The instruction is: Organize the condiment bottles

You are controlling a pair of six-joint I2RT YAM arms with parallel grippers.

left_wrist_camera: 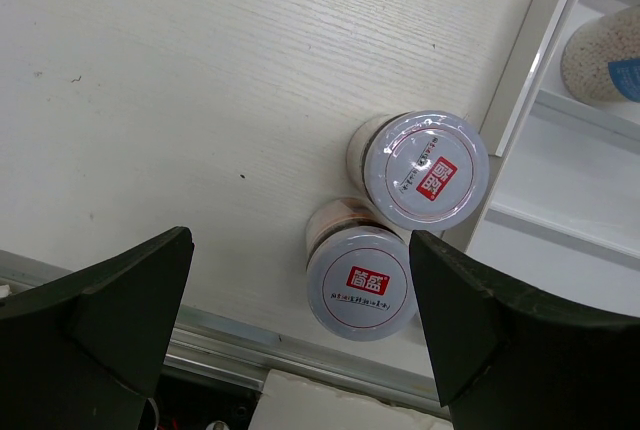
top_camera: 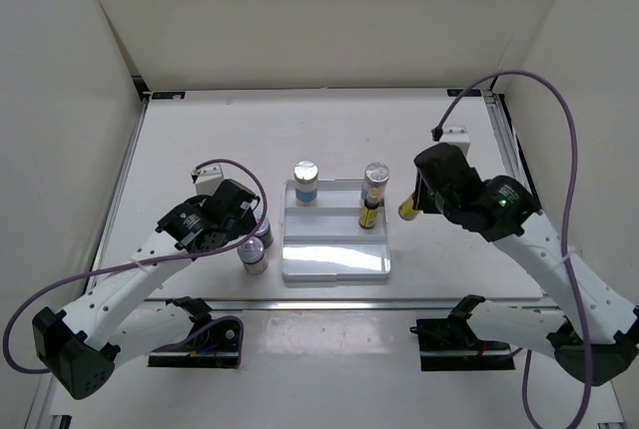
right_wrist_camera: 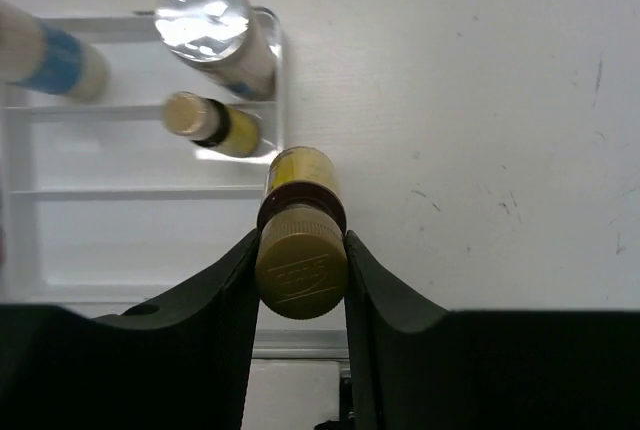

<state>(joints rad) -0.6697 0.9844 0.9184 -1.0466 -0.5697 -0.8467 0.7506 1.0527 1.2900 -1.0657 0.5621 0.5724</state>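
Note:
The right gripper moves the bottle left in the top view to the tray's free step before the farther shaker [top_camera: 313, 224] [right_wrist_camera: 85, 150] next, lowers it and releases the bottle's cap.
Two pale shakers with silver caps and blue bands [top_camera: 306, 182] [top_camera: 374, 178] stand on the back step of the white stepped tray [top_camera: 334, 267]. A tiny yellow bottle [top_camera: 369, 213] stands on the tray in front of the right shaker. My right gripper [right_wrist_camera: 300, 272] is shut on the cap of the second tiny yellow bottle [right_wrist_camera: 300, 175] and holds it just right of the tray, where it also shows in the top view [top_camera: 407, 209]. Two squat silver-lidded jars [left_wrist_camera: 427, 168] [left_wrist_camera: 362, 280] stand side by side left of the tray. My left gripper [left_wrist_camera: 300, 320] is open above them, the nearer jar between its fingers.
The tray's edge [left_wrist_camera: 530, 80] lies right beside the two jars. The table's near metal rail [left_wrist_camera: 250, 350] runs just below the nearer jar. White walls enclose the table at the back and both sides.

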